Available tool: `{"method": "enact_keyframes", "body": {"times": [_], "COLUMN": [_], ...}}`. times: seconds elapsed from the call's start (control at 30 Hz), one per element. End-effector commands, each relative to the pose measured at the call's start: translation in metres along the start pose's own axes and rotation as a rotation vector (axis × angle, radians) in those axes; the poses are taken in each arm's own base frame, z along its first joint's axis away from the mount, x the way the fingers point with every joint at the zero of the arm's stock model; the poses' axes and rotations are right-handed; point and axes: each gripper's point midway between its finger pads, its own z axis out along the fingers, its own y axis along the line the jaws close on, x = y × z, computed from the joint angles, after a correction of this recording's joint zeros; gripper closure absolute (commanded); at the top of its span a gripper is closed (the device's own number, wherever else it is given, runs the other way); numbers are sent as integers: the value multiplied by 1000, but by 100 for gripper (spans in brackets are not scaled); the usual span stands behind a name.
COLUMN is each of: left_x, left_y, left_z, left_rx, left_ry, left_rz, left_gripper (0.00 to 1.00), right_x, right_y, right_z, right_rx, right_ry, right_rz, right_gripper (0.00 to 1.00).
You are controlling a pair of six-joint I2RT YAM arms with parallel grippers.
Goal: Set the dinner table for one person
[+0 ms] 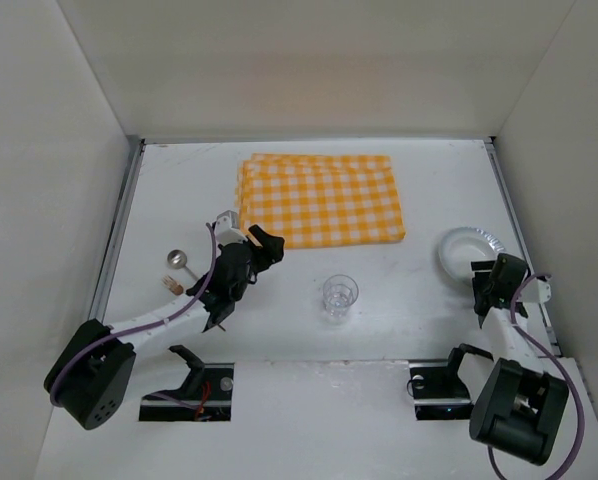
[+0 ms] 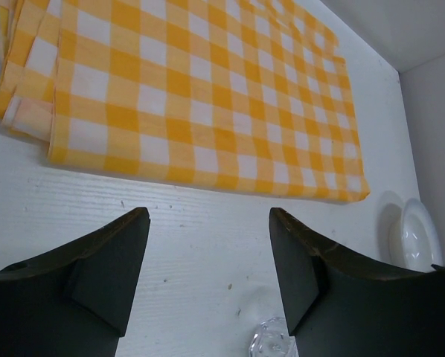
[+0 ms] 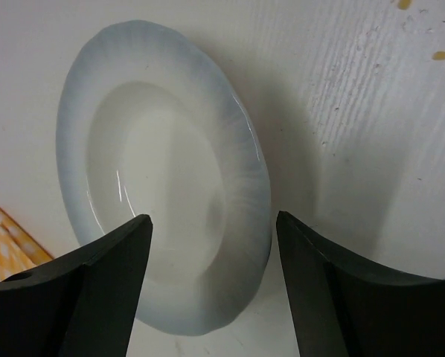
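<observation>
My right gripper already has the plate's rim running between its open fingers, so it should move down onto the plate's near rim (image 1: 474, 279) (image 3: 236, 269) and close.
The dinner table (image 1: 429, 180) is a wide white surface. A folded orange-and-white checked cloth (image 1: 322, 200) lies at its back centre, also seen in the left wrist view (image 2: 200, 97). A clear glass (image 1: 340, 296) stands upright in the middle. My left gripper (image 1: 268, 244) hovers just off the cloth's near-left corner, open and empty (image 2: 209, 216), with the glass (image 2: 271, 343) low beside its right finger. A white plate (image 1: 467, 250) rests at the right. My right gripper (image 1: 487, 273) is open over the plate's near rim (image 3: 215, 219); the plate (image 3: 163, 171) fills its view.
A small metal spoon (image 1: 177, 259) lies at the left beside a fork, both partly (image 1: 169, 284) hidden under my left arm. Metal edge strips (image 1: 119, 230) and white walls close in the table on three sides. The plate (image 2: 420, 234) shows far right in the left wrist view.
</observation>
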Motion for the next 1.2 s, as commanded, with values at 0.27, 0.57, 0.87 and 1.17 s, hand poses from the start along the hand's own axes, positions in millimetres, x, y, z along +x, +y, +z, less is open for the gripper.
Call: {"method": "enact_keyframes", "body": {"times": [0.27,0.57,0.87,1.17], "left_x": [-12,-15,-13,-22], "left_y": [-2,2,9,13], "left_z": [2,2,6,2], "left_rx": [18,9,-12,-15], "left_ry": [-48,-54,-52,-77], "left_rz": [-26,-37,-37,-48], "left_gripper": [38,38,39,39], "right_x": [13,7,-42,-65], "right_y": [9,19,63,136], "right_z": [18,19,-40,-121], "right_rx": [-77,-160,-395,-662], "right_ry": [52,35,-156,-174], "right_rz": [97,149,91,51], "right_gripper": [38,78,90,94]}}
